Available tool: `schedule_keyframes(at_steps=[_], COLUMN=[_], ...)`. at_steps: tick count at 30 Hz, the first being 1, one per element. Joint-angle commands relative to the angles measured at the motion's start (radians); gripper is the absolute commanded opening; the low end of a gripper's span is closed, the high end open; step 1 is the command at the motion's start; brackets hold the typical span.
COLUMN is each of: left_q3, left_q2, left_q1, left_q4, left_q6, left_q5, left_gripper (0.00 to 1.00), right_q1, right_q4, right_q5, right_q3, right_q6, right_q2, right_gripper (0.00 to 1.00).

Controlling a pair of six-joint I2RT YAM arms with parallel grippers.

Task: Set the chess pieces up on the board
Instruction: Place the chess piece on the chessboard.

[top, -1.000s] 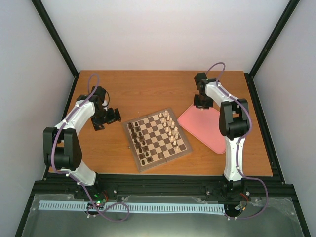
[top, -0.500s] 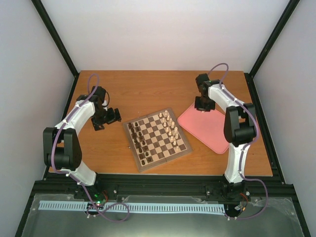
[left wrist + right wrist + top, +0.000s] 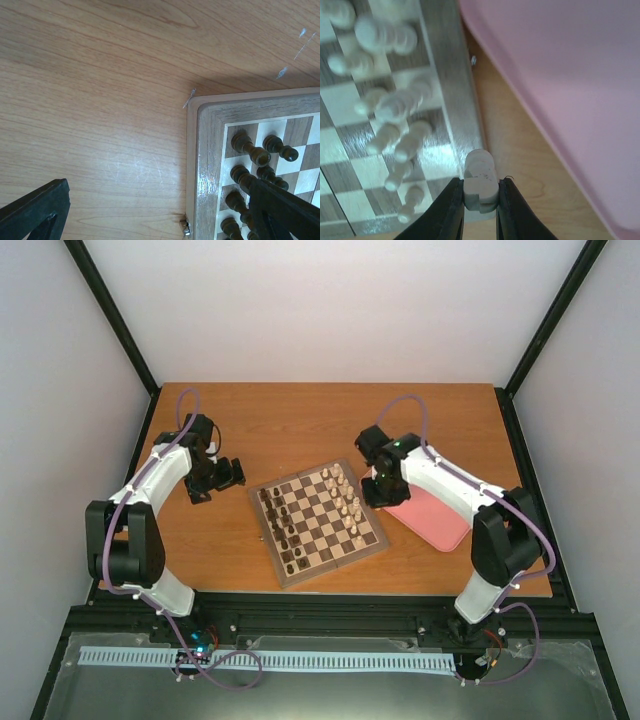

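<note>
My right gripper moves in over the board (image 3: 318,521) and down next, releasing the pale cream piece on the bare light edge square by the board's near corner.
The board (image 3: 318,521) lies in the middle of the table, with dark pieces (image 3: 283,525) along its left side and pale chess pieces (image 3: 345,498) along its right side. My right gripper (image 3: 377,490) hangs over the board's right edge, shut on a pale cream chess piece (image 3: 480,179). In the right wrist view the board's border (image 3: 452,100) and blurred pale pieces (image 3: 395,107) lie below. My left gripper (image 3: 222,476) is open and empty, left of the board. In the left wrist view its fingers (image 3: 35,210) straddle the board's corner (image 3: 205,165), with dark pieces (image 3: 250,150) close by.
A pink tray (image 3: 428,508) lies right of the board, partly under my right arm; it shows as bare pink (image 3: 560,75) in the right wrist view. The wooden table (image 3: 300,420) ends at black frame rails on its left, right and near sides.
My right arm has swung from the pink tray's far end leftward and nearer, to the board's right edge, with the pale piece in its jaws. The left arm has not moved.
</note>
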Motion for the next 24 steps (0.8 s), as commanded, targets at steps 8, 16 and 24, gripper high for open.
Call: schedule_keyframes(at_steps=[8,16,24], left_q3=[0.028,0.008,0.006], left_q2=[-0.037,-0.046,-0.048], left_q1=[-0.006,-0.005,-0.006], left_q4=[-0.005,0.002,0.0], left_q6=[0.016,0.012,0.015], left_q5=[0.0,-0.001,-0.005], left_gripper=[1.0,1.0,1.0], right_q1=[0.129,0.167,0.195], right_q4=[0.003,0.003,-0.001], right_q5=[-0.037,-0.034,-0.008], right_q3=[-0.046,-0.075,-0.069], right_q6=[0.025,0.035,0.06], right_q2=[0.029,0.027,0.064], right_gripper=[0.07,0.07,0.08])
